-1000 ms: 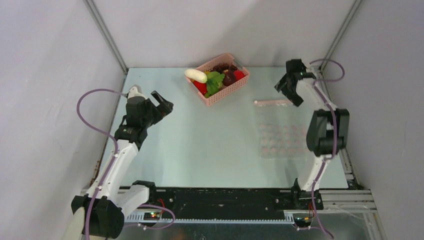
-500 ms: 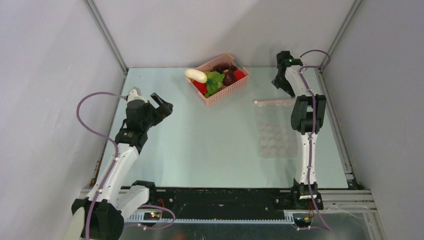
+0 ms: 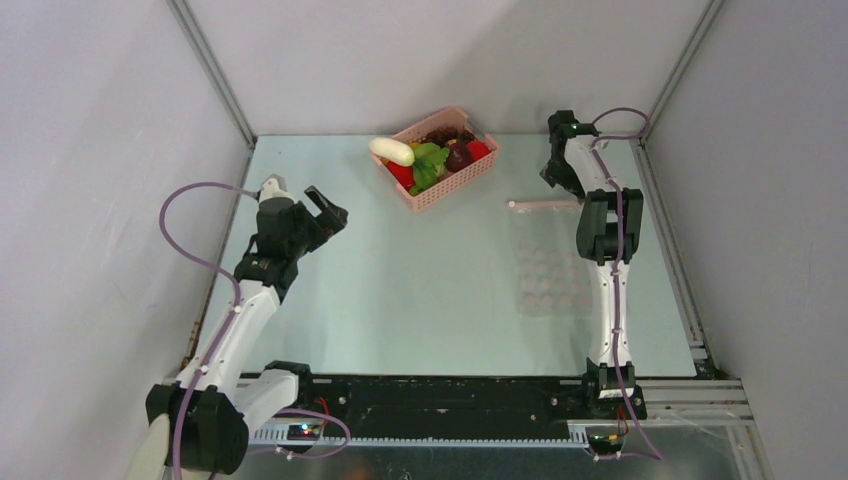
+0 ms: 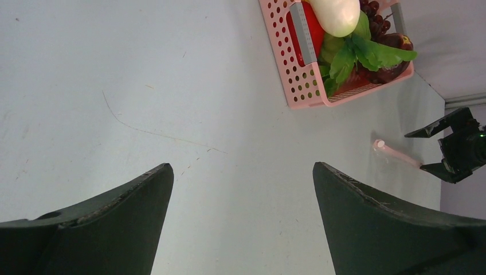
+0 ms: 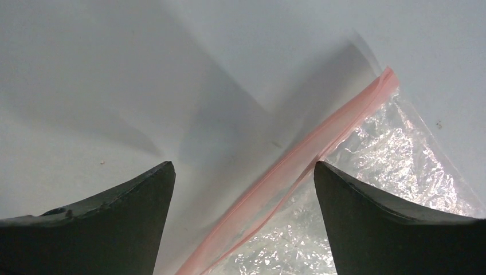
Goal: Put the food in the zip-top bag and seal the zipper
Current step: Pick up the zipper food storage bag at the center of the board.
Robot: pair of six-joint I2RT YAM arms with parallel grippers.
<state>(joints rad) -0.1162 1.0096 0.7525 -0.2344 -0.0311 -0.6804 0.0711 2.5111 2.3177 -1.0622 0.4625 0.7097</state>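
Observation:
My right gripper moves down and slightly back next and closes on the zipper's pink strip [image 3: 550, 204] [image 5: 249, 211]. The strip lies just below it and already runs between the open fingers.
The food [image 3: 432, 158] lies in a pink slatted basket [image 3: 440, 190] at the back middle: a white oblong piece [image 3: 391, 151], red, leafy green and dark maroon pieces. It also shows in the left wrist view [image 4: 351, 40]. The zip-top bag [image 3: 552, 270] lies flat at the right, its zipper [image 3: 545, 204] along the far edge. My right gripper [image 3: 555, 170] is open just above the zipper [image 5: 298, 166], which runs between its fingers. My left gripper [image 3: 322, 208] is open and empty over bare table at the left.
Grey walls with metal frame posts enclose the table on three sides. The basket [image 4: 298, 69] stands close to the back wall. The right arm [image 3: 610, 260] stretches over the bag's right side.
My right gripper has shifted only slightly left, just over the zipper's right part. The left gripper has barely shifted.

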